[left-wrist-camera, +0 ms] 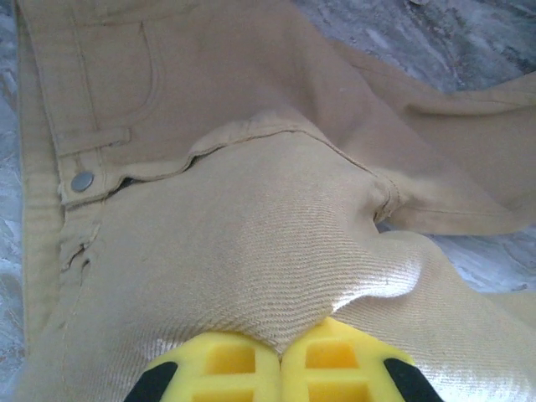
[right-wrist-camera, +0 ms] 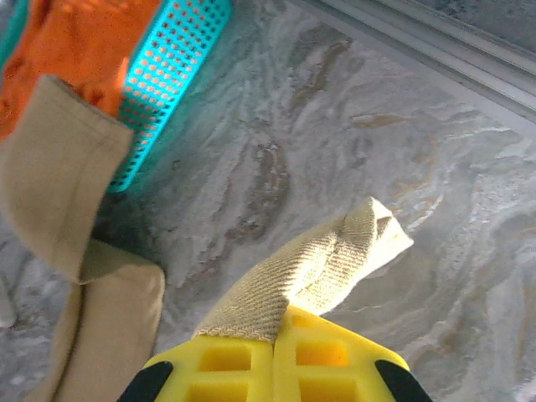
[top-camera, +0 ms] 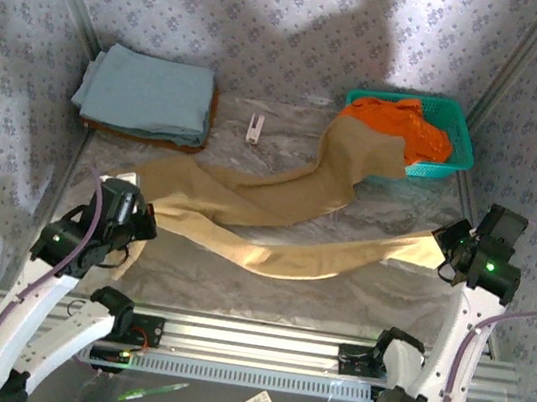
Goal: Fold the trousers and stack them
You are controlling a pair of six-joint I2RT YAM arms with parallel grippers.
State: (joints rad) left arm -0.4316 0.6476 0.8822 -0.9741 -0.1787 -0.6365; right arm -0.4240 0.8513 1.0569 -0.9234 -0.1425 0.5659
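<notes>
The near leg of the trousers lies apart from the far one, so my right gripper should carry the hem outward to the tabletop by the teal basket (right-wrist-camera: 141, 203) and release it.
The tan trousers (top-camera: 278, 207) lie spread across the table, waist at the left and legs running right. My left gripper (top-camera: 144, 225) is shut on a fold of fabric below the waistband; in the left wrist view the yellow fingertips (left-wrist-camera: 280, 356) pinch the trousers (left-wrist-camera: 251, 218) near the button and pocket. At the right, my right gripper (top-camera: 443, 252) is shut on the hem of the near leg, and the right wrist view has that hem (right-wrist-camera: 335, 251) sticking out from the closed gripper (right-wrist-camera: 275, 335). The far leg drapes up onto the basket.
A teal basket (top-camera: 465, 139) at the back right holds an orange garment (top-camera: 406, 126). A folded light blue cloth (top-camera: 148, 92) lies at the back left on a brown layer. A small white item (top-camera: 255, 128) sits between them. Patterned walls close in on three sides.
</notes>
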